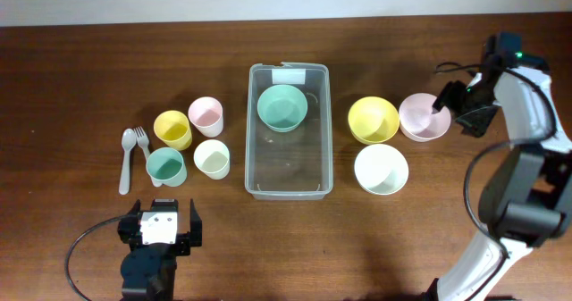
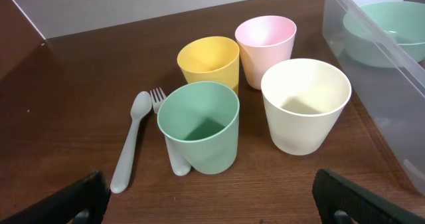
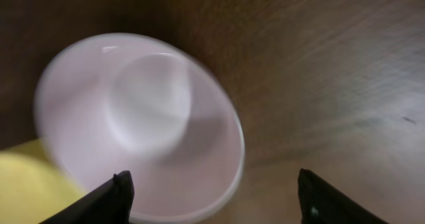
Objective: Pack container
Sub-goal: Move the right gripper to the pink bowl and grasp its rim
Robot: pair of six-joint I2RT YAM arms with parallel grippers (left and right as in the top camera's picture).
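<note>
I need to lower my right gripper onto the pink bowl's rim (image 1: 449, 116) (image 3: 237, 172) next, on the side away from the yellow bowl. Its open fingers are already on both sides of that rim.
The clear plastic container (image 1: 289, 131) stands mid-table with a green bowl (image 1: 282, 107) inside at its far end; its wall shows in the left wrist view (image 2: 372, 58). My right gripper (image 1: 444, 103) is open above the pink bowl (image 1: 422, 118), one finger over the bowl and one beyond its rim (image 3: 212, 204). The pink bowl (image 3: 139, 124) takes up the left half of the right wrist view. My left gripper (image 1: 161, 229) is open and empty near the front edge, in front of four cups (image 2: 206, 197).
Yellow bowl (image 1: 373, 119) and white bowl (image 1: 381, 169) lie right of the container. Yellow (image 1: 172, 129), pink (image 1: 206, 115), green (image 1: 165, 167) and cream (image 1: 212, 158) cups stand to its left, with a grey spoon (image 1: 127, 158) and fork (image 1: 142, 143).
</note>
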